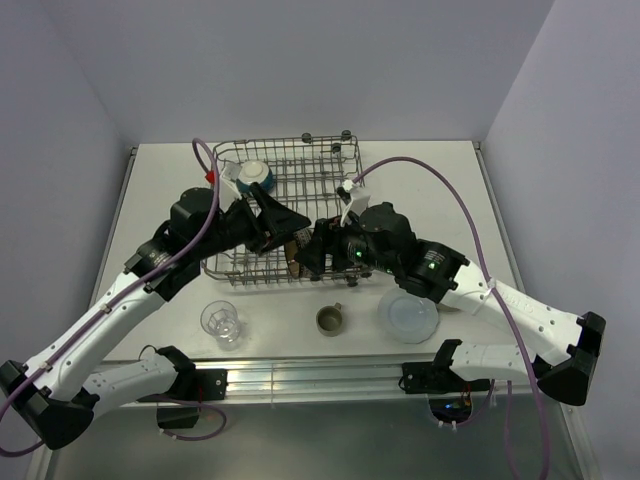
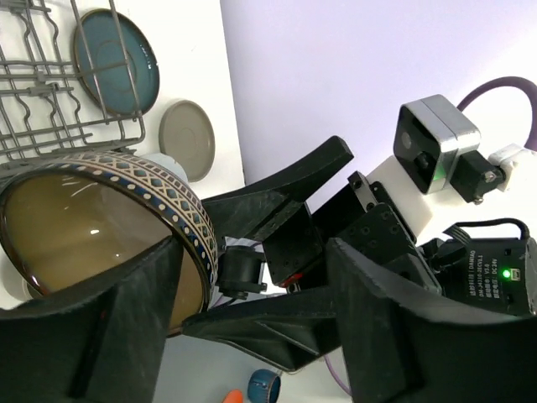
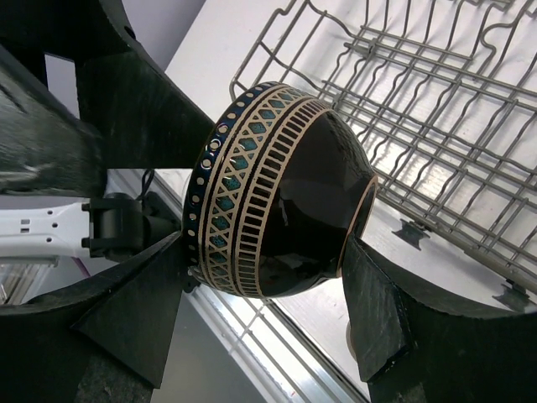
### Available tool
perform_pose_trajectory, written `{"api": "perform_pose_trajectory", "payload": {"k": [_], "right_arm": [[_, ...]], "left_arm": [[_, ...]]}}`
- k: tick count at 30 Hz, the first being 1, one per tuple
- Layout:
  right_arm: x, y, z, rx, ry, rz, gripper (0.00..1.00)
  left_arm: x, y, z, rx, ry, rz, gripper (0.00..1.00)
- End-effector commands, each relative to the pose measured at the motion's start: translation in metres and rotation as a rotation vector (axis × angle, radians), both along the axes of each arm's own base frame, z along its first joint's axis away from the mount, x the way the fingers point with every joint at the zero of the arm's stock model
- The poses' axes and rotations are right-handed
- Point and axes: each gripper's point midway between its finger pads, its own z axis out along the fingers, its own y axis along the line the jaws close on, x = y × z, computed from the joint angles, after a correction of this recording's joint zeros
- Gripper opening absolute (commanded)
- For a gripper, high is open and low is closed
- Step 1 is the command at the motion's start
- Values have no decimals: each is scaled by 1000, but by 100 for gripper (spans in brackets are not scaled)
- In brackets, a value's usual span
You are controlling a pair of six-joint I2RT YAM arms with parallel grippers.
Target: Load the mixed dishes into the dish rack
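My right gripper will move the brown bowl outward, lower it and let go, because the rack's empty far end (image 1: 322, 176) beside the teal bowl (image 1: 255, 175) is outward of and below it.
My right gripper (image 3: 264, 248) is shut on the dark brown bowl (image 3: 285, 210) with a patterned rim, one finger on the rim and one on the foot, holding it on its side. In the top view the bowl (image 1: 293, 256) hangs at the front edge of the dish rack (image 1: 290, 190), between my right gripper (image 1: 308, 255) and my left gripper (image 1: 283, 228). My left gripper (image 2: 252, 252) is open, with one finger (image 2: 101, 327) across the bowl's tan inside (image 2: 75, 218). The teal bowl (image 1: 255, 175) sits in the rack. The clear glass (image 1: 220, 322), olive-grey mug (image 1: 331, 320) and pale-blue plate (image 1: 408, 315) stand on the table in front.
In the left wrist view a teal plate (image 2: 116, 63) lies behind the rack wires (image 2: 50, 109) and a beige plate (image 2: 186, 138) lies on the table beside it. The rack's tines (image 3: 436, 109) are right behind the held bowl. Purple cables loop over both arms.
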Motion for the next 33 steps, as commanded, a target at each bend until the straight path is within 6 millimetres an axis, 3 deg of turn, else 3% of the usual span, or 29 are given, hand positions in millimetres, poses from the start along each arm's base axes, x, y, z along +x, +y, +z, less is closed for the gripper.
{"api": "perform_pose_trajectory", "payload": {"k": [1,3,7,8,10,11,13,14,17,21,22,24,25,28,29,33], "right_arm": [[2,2,43,114,-86,-11,0],[2,1,42,111,-83,-12,0],[9,-1,42,93,-92,-45,0],[12,-1,41,85,-94,-54,0],[17,0,39,65,-102,-66,0],[22,-2,36,41,-104,-91,0],[32,-1,29,-4,-117,-106,0],[38,-1,35,-11,-131,-122,0],[66,-3,34,-100,-168,-185,0],[116,-8,32,-247,-242,-282,0],[136,-6,33,-273,-249,-311,0],[156,-9,30,-345,-259,-329,0],[179,-10,32,-381,-271,-376,0],[218,-12,23,-502,-290,-423,0],[229,-23,20,-549,-285,-459,0],[271,-33,1,-670,-304,-510,0]], "left_arm": [[6,0,23,-18,-72,21,77],[9,2,23,-8,-74,35,85],[24,21,23,71,-72,162,91],[25,30,11,125,-31,195,91],[38,51,7,189,-12,317,92],[36,63,-8,253,38,357,92],[40,84,-14,304,73,457,93],[45,98,-18,346,78,529,93],[41,119,-27,409,83,591,92],[33,129,-26,428,35,587,90],[33,130,-30,434,30,587,89],[29,132,-29,437,3,574,88],[29,133,-36,448,6,574,88],[26,131,-47,465,-3,543,87],[25,129,-49,466,-4,531,86],[25,121,-59,466,-16,485,86]]}}
